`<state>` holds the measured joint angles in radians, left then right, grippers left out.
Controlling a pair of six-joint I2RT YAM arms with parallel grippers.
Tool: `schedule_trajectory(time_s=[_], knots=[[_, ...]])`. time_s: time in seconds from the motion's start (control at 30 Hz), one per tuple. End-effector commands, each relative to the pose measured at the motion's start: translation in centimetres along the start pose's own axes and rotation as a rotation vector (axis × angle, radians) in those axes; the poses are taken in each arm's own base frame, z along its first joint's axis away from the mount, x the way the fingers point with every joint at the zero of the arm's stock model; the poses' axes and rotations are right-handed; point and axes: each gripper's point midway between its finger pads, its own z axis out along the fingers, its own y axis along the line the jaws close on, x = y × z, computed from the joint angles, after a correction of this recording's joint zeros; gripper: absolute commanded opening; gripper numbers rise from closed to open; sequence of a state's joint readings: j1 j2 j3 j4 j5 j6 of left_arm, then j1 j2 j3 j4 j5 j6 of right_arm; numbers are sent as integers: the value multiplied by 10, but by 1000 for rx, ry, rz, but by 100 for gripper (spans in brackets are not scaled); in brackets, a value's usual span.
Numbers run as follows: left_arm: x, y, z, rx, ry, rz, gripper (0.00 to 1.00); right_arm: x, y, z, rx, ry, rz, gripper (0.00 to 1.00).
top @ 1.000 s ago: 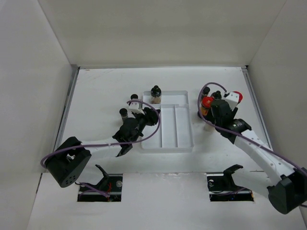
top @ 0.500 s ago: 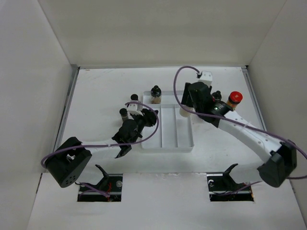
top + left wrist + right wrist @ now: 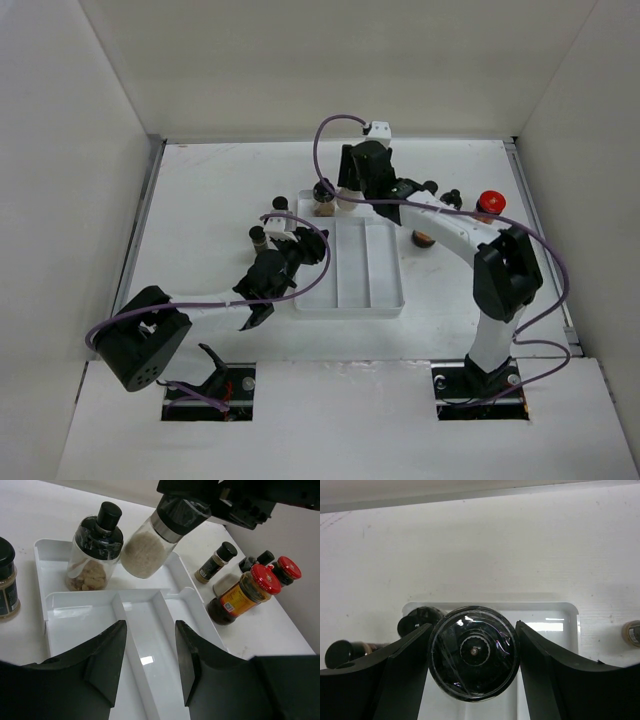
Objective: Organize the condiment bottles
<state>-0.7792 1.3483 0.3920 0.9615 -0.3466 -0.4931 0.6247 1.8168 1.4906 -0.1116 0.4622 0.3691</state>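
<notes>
My right gripper needs to lower the jar next onto the bottom of the tray's back section, beside the black-capped shaker, and let go of it, because the jar's base is still above the tray (image 3: 345,302).
My right gripper (image 3: 352,192) (image 3: 472,625) is shut on a black-lidded jar (image 3: 150,545) of white grains. It holds the jar tilted by the lid (image 3: 472,652) over the back compartment of the white tray (image 3: 345,302) (image 3: 40,547). A black-capped shaker (image 3: 323,200) (image 3: 95,550) stands in that compartment, just left of the jar. My left gripper (image 3: 298,250) (image 3: 150,625) hovers over the tray's near left part, open, with nothing between its fingers. Right of the tray are two red-capped jars (image 3: 240,597) (image 3: 286,570) and two slim dark vials (image 3: 217,562) (image 3: 257,560).
Two black-capped shakers (image 3: 258,238) (image 3: 280,207) stand on the table left of the tray, close to my left arm. The right arm stretches across the tray's back right corner. White walls close in the table at the back and sides.
The right arm swung left from the bottles at the right, carrying the black-lidded jar to the tray's back compartment. The left arm stayed put.
</notes>
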Motion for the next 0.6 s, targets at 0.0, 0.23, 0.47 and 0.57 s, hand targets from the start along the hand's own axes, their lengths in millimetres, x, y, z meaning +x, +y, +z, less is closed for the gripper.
schedule_trajectory(time_s=[0.0, 0.23, 0.47, 0.57], knots=[[-17, -9, 0, 30, -65, -21, 42, -61, 11, 5, -41, -167, 76, 52], [-14, -9, 3, 33, -56, -24, 42, -37, 7, 32, -36, -122, 77, 54], [-14, -9, 3, 34, -55, -24, 42, -2, 6, 49, -14, -55, 68, 67], [-14, -9, 2, 32, -54, -24, 43, -3, 4, 46, -6, -58, 74, 79]])
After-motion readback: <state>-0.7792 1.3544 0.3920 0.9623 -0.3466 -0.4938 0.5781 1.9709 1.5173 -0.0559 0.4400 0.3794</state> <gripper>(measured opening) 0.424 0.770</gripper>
